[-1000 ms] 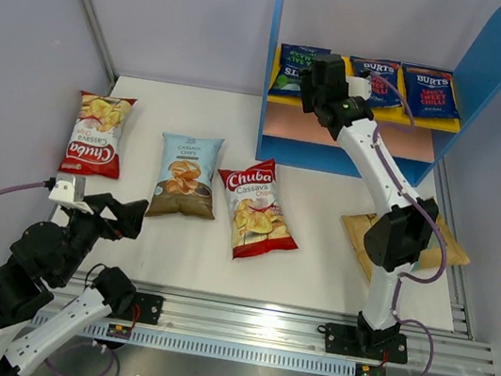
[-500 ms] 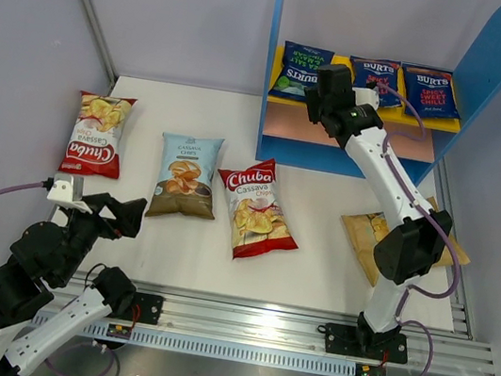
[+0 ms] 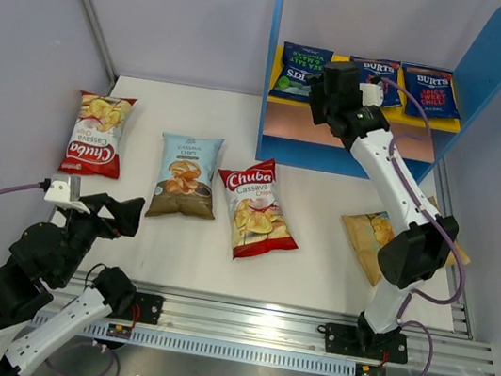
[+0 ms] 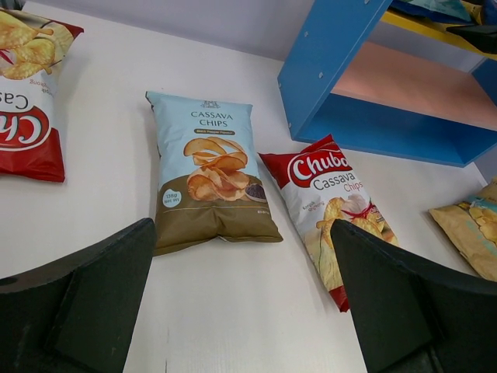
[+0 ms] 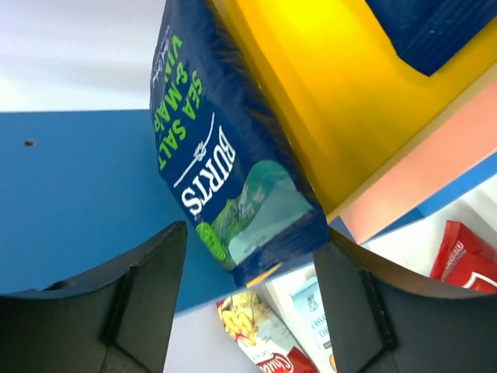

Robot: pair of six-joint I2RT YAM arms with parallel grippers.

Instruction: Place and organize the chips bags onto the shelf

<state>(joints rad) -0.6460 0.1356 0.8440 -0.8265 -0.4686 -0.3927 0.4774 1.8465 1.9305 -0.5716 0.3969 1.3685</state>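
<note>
My left gripper lowers across onto the nearer Chuba bag's edge by the cassava bag next, since it lies below my left gripper, to its right in the top view.
Three dark blue Burts bags lie on the shelf's [image 3: 287, 46] yellow upper board: left [image 3: 300, 70], middle [image 3: 381, 75], right [image 3: 430, 91]. My right gripper [image 3: 326, 100] is open just in front of the left one, which shows in the right wrist view [image 5: 225, 179] with its lower edge overhanging the board between my fingers, untouched. On the table lie two red-white Chuba bags [image 3: 99, 133] [image 3: 257, 208], the light blue-brown cassava bag [image 3: 186, 176] and the tan-gold bag [image 3: 372, 234], partly hidden by my right arm. My left gripper [image 3: 117, 215] is open and empty near the table's front left.
The shelf's pink middle board [image 3: 289, 125] and blue base [image 3: 281, 147] hold nothing. The tall rounded blue side [image 3: 489, 64] stands at the right. Grey walls close in left and right. A metal rail [image 3: 238, 324] runs along the near edge.
My right gripper has drawn back from the yellow board and slightly right, leaving the left Burts bag lying there. The left arm has not moved.
</note>
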